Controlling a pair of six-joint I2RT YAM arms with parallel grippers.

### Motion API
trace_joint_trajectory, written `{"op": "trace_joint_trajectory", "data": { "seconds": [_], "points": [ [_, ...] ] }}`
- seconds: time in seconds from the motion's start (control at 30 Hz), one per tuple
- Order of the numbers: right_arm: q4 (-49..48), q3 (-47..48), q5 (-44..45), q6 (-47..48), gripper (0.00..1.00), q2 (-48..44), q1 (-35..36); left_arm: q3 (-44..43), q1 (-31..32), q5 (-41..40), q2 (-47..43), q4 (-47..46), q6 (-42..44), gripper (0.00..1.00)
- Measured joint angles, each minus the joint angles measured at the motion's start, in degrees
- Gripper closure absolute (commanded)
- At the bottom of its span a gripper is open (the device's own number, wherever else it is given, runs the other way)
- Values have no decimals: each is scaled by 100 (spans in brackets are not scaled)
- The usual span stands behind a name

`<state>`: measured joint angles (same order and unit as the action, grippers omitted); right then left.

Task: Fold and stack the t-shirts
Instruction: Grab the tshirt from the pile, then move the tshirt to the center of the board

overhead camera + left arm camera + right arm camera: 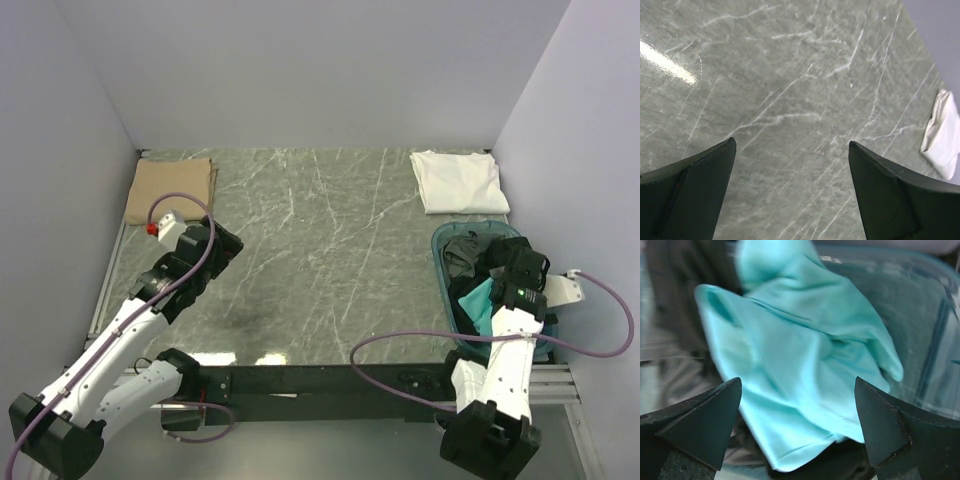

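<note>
I will next bring the open fingers of my right gripper down onto the middle folds of the teal t-shirt [478,303] just below and close them, since they already straddle the t-shirt.
A folded tan t-shirt [170,190] lies at the far left of the table. A folded white t-shirt [458,181] lies at the far right and shows at the edge of the left wrist view [942,135]. A crumpled teal t-shirt [478,303] and dark grey t-shirts [463,255] lie in the blue-green tub [441,268]. My right gripper [797,390] is open, its fingers either side of the teal t-shirt [805,365] just above it. My left gripper [792,147] is open and empty over bare table near the tan t-shirt.
The marble table top [320,260] lies between the two folded shirts. Purple-grey walls [300,70] close in the back and both sides. The tub's clear wall [930,330] stands right of the teal cloth.
</note>
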<state>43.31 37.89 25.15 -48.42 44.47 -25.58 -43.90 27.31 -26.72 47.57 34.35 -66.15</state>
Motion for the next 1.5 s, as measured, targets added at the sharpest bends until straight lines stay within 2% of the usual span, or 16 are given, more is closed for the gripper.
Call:
{"op": "trace_joint_trajectory", "data": {
  "seconds": [0.03, 0.13, 0.23, 0.27, 0.33, 0.37, 0.53, 0.7, 1.07, 1.3, 1.43, 1.5],
  "points": [
    [-22, -116, -76, 9, 1, -17, -94, -17, 0, 50, 63, 4, 46, 1],
    [-94, -385, -308, 52, 10, 9, -306, -22, 0, 210, 122, 17, 118, 0],
    [-284, -614, -564, 140, 33, 107, -459, -24, 0, 317, 101, 0, 192, 1],
    [-358, -675, -669, 166, 50, 149, -485, -22, 0, 348, 81, -17, 210, 0],
    [-472, -737, -848, 227, 65, 216, -509, -22, 0, 387, 17, -46, 247, 1],
    [-509, -741, -927, 251, 76, 240, -511, -22, 0, 400, -37, -68, 254, 1],
    [-605, -693, -1093, 417, 100, 168, -518, -4, 0, 398, -358, -94, 251, 0],
    [-376, -271, -1067, 575, 100, -118, -520, 59, 0, 442, -588, -208, 433, 1],
    [85, 1996, -1027, 1259, 100, -546, -520, 96, 0, 590, -662, -396, 828, 1],
    [-133, 3222, -2028, 1537, 100, -503, -520, 131, 0, 601, -654, -415, 855, 1],
    [-302, 4299, -2863, 1613, 100, 79, -481, 131, 0, 595, -601, -415, 855, 1],
    [-452, 4826, -3139, 1646, 100, 457, -223, 131, 0, 595, -522, -413, 859, 1]
  ]
}}
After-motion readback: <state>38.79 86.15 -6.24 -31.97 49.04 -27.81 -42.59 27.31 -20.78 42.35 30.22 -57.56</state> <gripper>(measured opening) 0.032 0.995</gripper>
